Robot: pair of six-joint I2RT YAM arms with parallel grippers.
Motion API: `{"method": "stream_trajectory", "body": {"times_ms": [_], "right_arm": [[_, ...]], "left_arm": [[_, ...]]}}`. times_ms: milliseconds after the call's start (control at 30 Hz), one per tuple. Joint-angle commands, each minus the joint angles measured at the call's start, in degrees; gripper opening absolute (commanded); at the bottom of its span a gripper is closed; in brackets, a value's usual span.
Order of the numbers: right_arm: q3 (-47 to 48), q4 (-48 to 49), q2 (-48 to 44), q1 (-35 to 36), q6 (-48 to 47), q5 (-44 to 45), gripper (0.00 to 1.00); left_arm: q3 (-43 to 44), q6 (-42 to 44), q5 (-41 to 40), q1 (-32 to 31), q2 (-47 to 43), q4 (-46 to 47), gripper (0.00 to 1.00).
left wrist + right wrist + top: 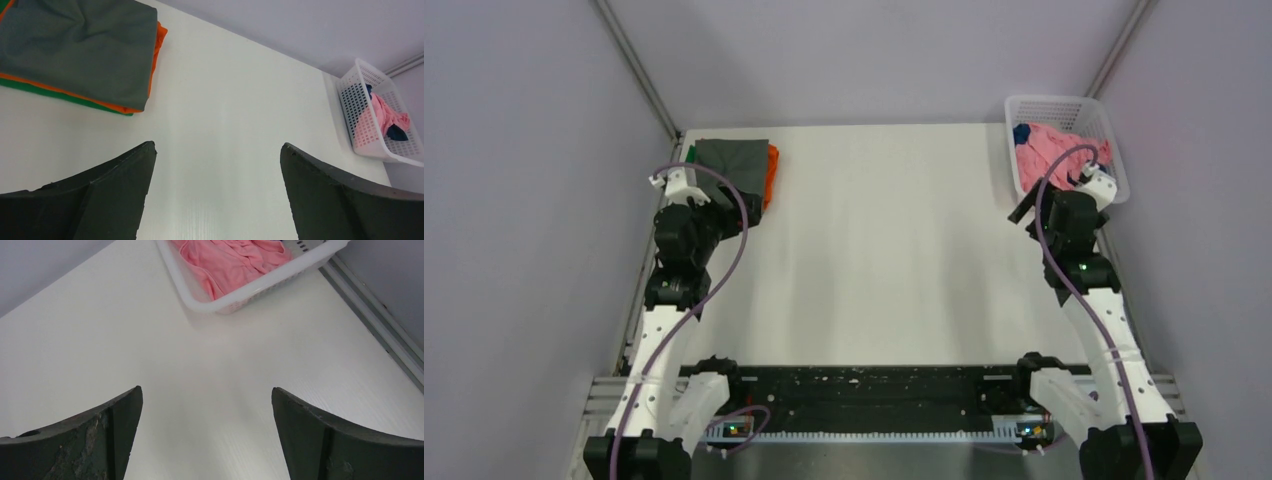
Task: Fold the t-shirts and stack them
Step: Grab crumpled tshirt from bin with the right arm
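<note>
The right gripper moves away from my base over the basket's near rim next, then down onto a fold of the pink t-shirt (1054,150).
A folded stack lies at the table's far left: a grey t-shirt (732,160) on top, an orange one (771,172) under it, a green one (30,90) at the bottom. The stack also shows in the left wrist view (85,50). A crumpled light pink t-shirt (1054,150) and a dark blue one (1022,132) lie in the white mesh basket (1114,150) at the far right. My left gripper (217,147) is open and empty, just near the stack. My right gripper (207,390) is open and empty, just in front of the basket (240,297).
Grey walls close in the white table (884,240) at the back and sides. A metal rail (380,325) runs along the table's right edge beside the basket. A black strip (864,390) lies at the near edge between the arm bases.
</note>
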Motion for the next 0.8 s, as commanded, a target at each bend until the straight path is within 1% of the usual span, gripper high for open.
{"method": "stream_trajectory", "body": {"times_ms": [0,67,133,200,300,333,467,533,600,700,767], "right_arm": [[6.2,2.8,2.7,-0.5,-5.1,-1.2,0.99],[9.4,3.7,5.2,-0.5,-6.1,-0.4,0.99],[13.8,3.7,9.0,-0.6,-7.0,-1.6,0.99],[19.8,3.5,14.2,-1.0,-8.7,-5.4,0.99],[29.6,1.4,24.4,-1.6,-11.6,-7.6,0.99],[33.6,-0.3,29.8,-3.1,-11.9,-8.1,0.99],[48.7,-6.3,45.3,-8.5,-12.0,-13.3,0.99],[55.4,-9.2,53.0,-10.1,-12.3,-12.9,0.98],[62.2,-12.7,60.1,-11.1,-12.4,-9.2,0.97],[70.4,-14.9,69.2,-12.7,-13.2,-10.7,0.94],[75.1,-16.8,74.7,-13.5,-12.8,-11.9,0.89]], "left_arm": [[1.9,-0.6,0.8,0.2,0.3,-0.2,0.99],[2.0,0.5,-0.9,0.1,0.6,-0.7,0.99],[1.9,1.2,-6.2,0.1,1.0,-2.3,0.99],[1.7,0.3,-11.9,0.1,1.2,-3.1,0.99],[1.8,0.7,-11.8,0.1,1.5,-3.1,0.99],[1.8,0.8,-11.5,0.2,1.4,-3.0,0.99],[1.3,0.7,-13.0,0.2,0.9,-2.8,0.99],[1.0,0.7,-13.7,0.2,0.8,-2.6,0.99],[1.0,0.8,-14.2,0.2,1.0,-2.6,0.99],[0.9,0.5,-14.7,0.2,1.4,-2.5,0.99],[0.9,0.5,-14.1,0.2,2.1,-2.3,0.99]]}}
